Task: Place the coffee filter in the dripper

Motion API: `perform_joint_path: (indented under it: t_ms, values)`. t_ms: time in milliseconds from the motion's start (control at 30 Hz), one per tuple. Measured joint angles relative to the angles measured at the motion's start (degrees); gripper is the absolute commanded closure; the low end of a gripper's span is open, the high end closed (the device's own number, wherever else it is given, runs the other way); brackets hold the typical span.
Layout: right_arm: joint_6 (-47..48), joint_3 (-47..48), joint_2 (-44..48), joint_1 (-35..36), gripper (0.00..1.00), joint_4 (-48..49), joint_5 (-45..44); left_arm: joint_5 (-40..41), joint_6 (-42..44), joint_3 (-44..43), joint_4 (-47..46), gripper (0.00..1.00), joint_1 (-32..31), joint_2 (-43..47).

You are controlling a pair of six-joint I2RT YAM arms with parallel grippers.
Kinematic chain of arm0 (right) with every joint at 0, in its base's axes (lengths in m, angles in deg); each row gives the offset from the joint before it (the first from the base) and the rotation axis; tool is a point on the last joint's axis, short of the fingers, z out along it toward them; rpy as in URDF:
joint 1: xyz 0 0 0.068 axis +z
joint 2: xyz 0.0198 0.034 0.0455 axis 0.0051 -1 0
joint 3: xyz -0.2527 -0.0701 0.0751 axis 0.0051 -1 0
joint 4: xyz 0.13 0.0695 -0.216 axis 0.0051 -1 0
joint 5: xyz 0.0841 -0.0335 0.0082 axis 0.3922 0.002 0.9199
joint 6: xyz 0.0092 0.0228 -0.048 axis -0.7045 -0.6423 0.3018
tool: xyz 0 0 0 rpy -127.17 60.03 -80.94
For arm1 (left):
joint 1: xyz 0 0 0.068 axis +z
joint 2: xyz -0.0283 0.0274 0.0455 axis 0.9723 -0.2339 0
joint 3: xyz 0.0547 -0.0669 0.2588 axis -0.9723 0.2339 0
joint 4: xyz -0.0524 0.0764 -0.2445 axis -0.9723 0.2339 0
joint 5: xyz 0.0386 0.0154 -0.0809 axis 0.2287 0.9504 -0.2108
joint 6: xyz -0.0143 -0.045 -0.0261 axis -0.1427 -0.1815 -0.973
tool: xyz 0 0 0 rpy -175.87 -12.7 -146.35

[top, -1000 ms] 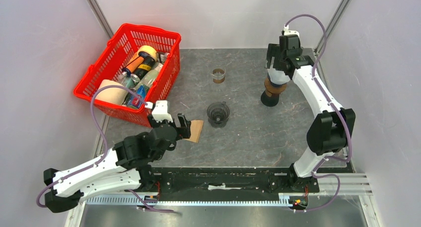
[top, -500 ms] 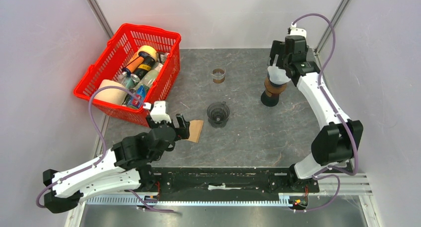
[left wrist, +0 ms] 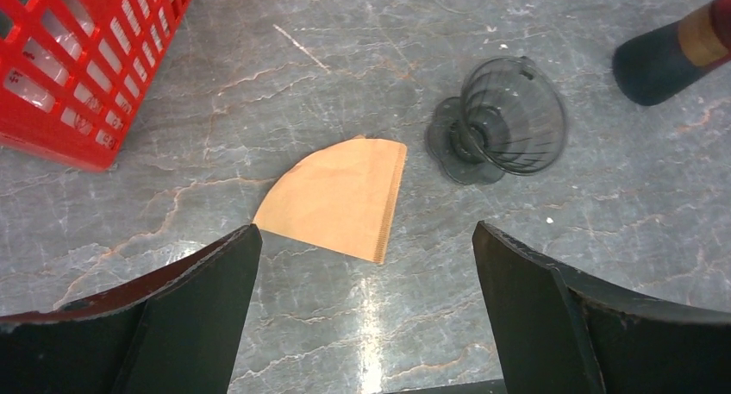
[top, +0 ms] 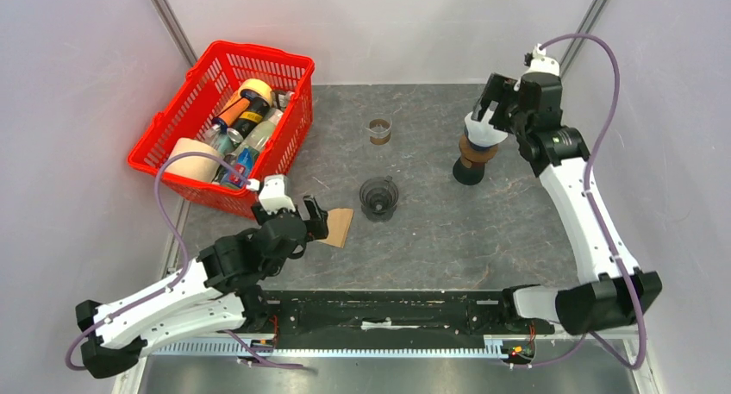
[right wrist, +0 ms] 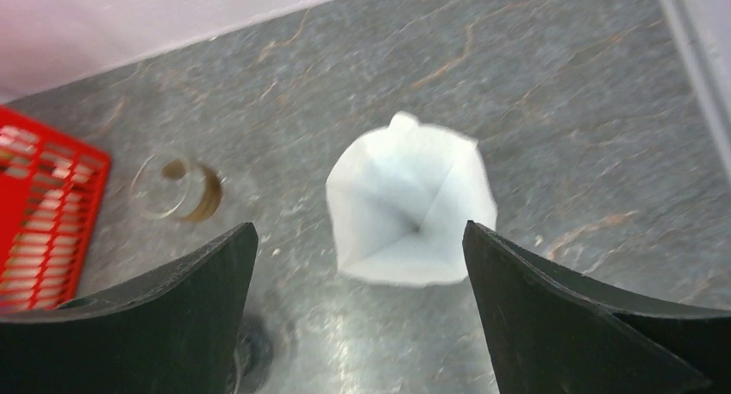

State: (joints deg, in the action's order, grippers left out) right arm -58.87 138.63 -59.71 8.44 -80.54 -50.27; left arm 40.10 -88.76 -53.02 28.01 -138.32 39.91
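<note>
The dripper's filter-side rim (top: 362, 197) (left wrist: 466, 130) is below my left gripper and to its right in the top view, so my left gripper will lower past the filter onto that rim.
A brown paper coffee filter (top: 341, 228) lies flat on the grey table, just left of the dark see-through dripper (top: 378, 197). In the left wrist view the filter (left wrist: 336, 200) lies just ahead of my open left gripper (left wrist: 366, 239), with the dripper (left wrist: 504, 118) beyond it to the right. The left gripper (top: 312, 222) holds nothing. My right gripper (top: 497, 103) stands open at the back right. It hovers above a white paper cone (right wrist: 409, 204) and touches nothing.
The white cone sits on a brown and black stand (top: 471, 157). A red basket (top: 291, 131) with bottles and rolls stands at the back left. A small glass (top: 379, 131) with a brown band stands behind the dripper.
The right arm has swung outward to the right and its gripper has drawn back from the stand. The left gripper has barely moved and spread slightly wider.
</note>
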Motion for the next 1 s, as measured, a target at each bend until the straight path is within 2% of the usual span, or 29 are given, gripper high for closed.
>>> perform_joint_path:
  t_ms: [167, 367, 567, 900, 1000]
  values:
    - [-3.7, -7.4, 8.1, 0.0, 0.03, -1.2, 6.2, -6.1, -0.3, 1.3, -0.6, 0.00, 7.2, -2.7]
    - [-6.2, -15.8, 17.3, 0.0, 0.03, -3.0, 9.2, -15.1, -0.4, 3.3, -2.6, 0.00, 15.6, -7.9]
    - [-6.8, -22.2, 24.7, 0.0, 0.03, -4.6, 14.0, -19.2, -0.4, 3.9, -5.3, 0.00, 16.4, -11.5]
    - [-6.8, -29.8, 28.5, 0.0, 0.03, -8.1, 18.9, -23.5, -0.4, 2.4, -12.2, 0.00, 16.4, -21.2]
    - [-7.0, -31.8, 31.0, 0.0, 0.03, -8.5, 18.8, -24.2, -0.4, -0.5, -14.3, 0.05, 16.5, -26.0]
